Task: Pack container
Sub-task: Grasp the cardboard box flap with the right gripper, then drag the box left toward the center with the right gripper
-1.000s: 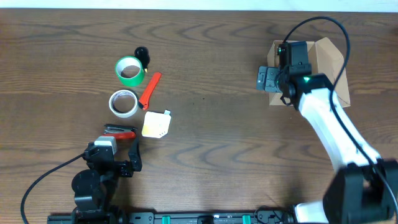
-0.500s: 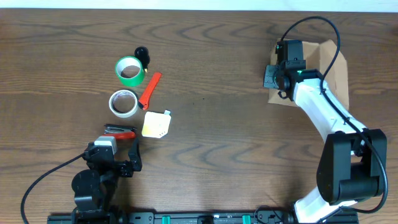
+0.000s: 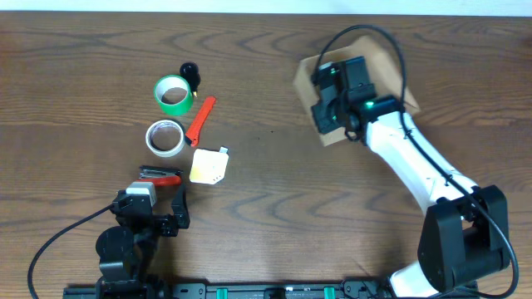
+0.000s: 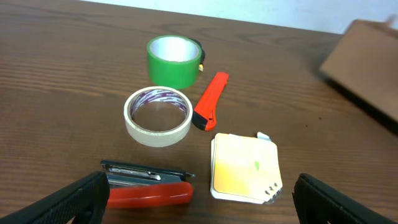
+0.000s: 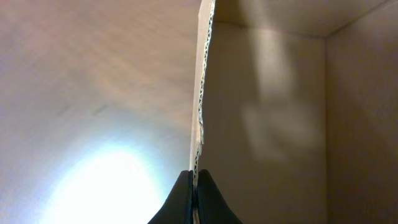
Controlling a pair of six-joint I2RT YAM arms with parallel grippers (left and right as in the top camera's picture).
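The right gripper pulls the held side of the box toward the notepad and back next, turning, then opens, as bare table separates the cardboard box from the yellow notepad (image 4: 244, 167).
The container (image 3: 389, 73) is a tan cardboard box lying at the table's back, right of centre. My right gripper (image 3: 325, 111) is shut on the edge of its left wall. In the right wrist view that corrugated edge (image 5: 200, 93) runs straight up out of the closed gripper (image 5: 195, 177), with the box's bare inside (image 5: 267, 112) to the right. My left gripper (image 3: 156, 198) stands open at the front left, its fingers either side of a gap (image 4: 200, 202) just short of the red stapler (image 4: 146, 185) and the yellow notepad (image 4: 244, 167). It holds nothing.
Left of centre lie a green tape roll (image 3: 173, 94), a beige tape roll (image 3: 165, 137), an orange box cutter (image 3: 199, 120) and a small black object (image 3: 189, 73). The stapler (image 3: 160, 175) and notepad (image 3: 209, 166) sit nearest the left arm.
The right gripper has closed on the container's wall and pulled the box leftward from the far right toward the table's middle. The left arm has stayed still.
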